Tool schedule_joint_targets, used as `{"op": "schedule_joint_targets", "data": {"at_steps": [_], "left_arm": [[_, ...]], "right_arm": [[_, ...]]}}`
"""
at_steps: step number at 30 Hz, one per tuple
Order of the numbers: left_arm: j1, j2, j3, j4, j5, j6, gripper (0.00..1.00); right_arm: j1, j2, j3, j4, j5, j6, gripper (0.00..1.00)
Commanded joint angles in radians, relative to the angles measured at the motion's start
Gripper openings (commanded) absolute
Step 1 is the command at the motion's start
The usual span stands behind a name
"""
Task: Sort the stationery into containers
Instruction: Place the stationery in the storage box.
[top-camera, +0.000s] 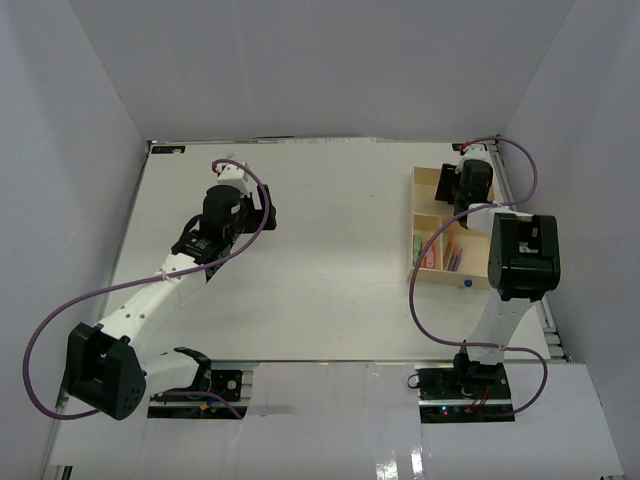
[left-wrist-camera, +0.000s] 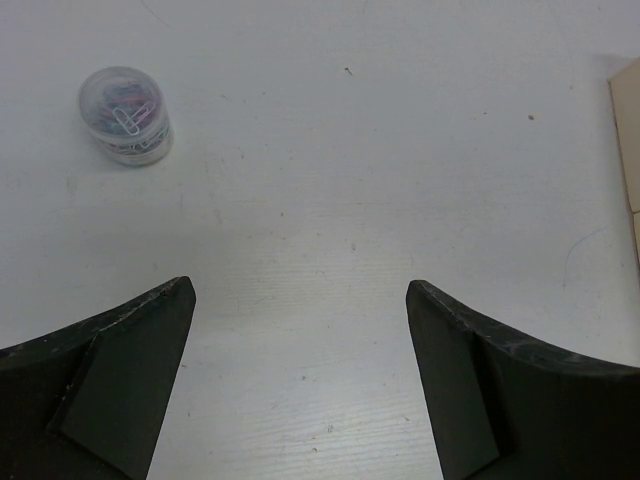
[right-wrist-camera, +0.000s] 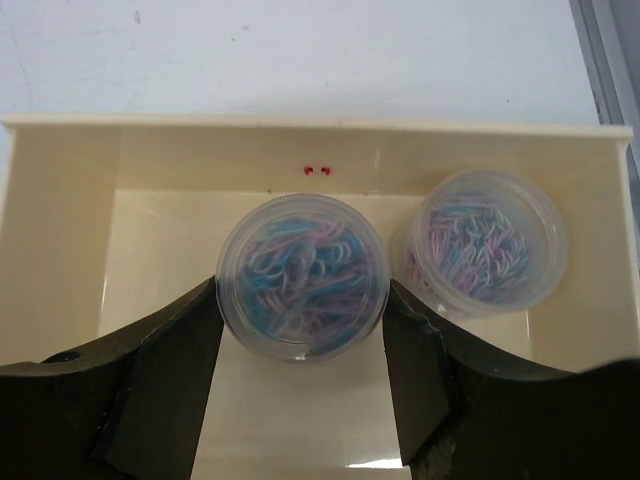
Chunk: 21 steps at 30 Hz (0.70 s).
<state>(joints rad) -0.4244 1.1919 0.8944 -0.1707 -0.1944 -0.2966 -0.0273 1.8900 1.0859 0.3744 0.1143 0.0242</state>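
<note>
The robot's left gripper will first reach outward and to the left in the wrist view, to get down around the third pot outside the tray.
A small clear round pot (right-wrist-camera: 302, 275) full of blue and pink paper clips sits between the fingers of my right gripper (right-wrist-camera: 300, 290), which is shut on it, both pads against its sides. It is inside a compartment of the cream plastic tray (right-wrist-camera: 300, 125), beside a second similar pot (right-wrist-camera: 487, 240). From above, the right gripper (top-camera: 470, 182) is over the tray's (top-camera: 424, 180) far section. Coloured pens (top-camera: 440, 250) lie in the near section. My left gripper (left-wrist-camera: 300, 290) stands wide open over bare table. A third pot (left-wrist-camera: 125, 113) stands ahead to its left.
The tray's edge (left-wrist-camera: 625, 140) shows at the right of the left wrist view. A small blue item (top-camera: 467, 284) lies at the tray's near edge. White walls enclose the table on three sides. The left gripper (top-camera: 262, 210) hovers at mid-table.
</note>
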Motion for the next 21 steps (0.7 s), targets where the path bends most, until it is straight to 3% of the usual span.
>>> {"op": "schedule_joint_targets", "data": {"at_steps": [1,3,8,16,21], "left_arm": [[0.006,-0.002,-0.002,0.02,0.009,-0.004,0.98],[0.006,0.002,-0.002,0.019,0.01,-0.006,0.98],[0.006,0.002,-0.002,0.019,0.015,-0.006,0.98],[0.022,0.021,0.011,-0.001,-0.008,-0.033,0.98],[0.104,0.151,0.082,-0.067,-0.01,-0.093,0.98]], "right_arm": [[-0.006,-0.011,0.066,0.104,0.021,0.005,0.65],[-0.006,-0.023,0.065,0.103,0.019,-0.006,0.78],[-0.006,-0.054,0.048,0.095,0.024,-0.02,0.93],[0.013,-0.29,-0.021,-0.005,-0.06,-0.015,1.0],[0.026,-0.52,-0.056,-0.152,-0.165,-0.006,0.9]]}}
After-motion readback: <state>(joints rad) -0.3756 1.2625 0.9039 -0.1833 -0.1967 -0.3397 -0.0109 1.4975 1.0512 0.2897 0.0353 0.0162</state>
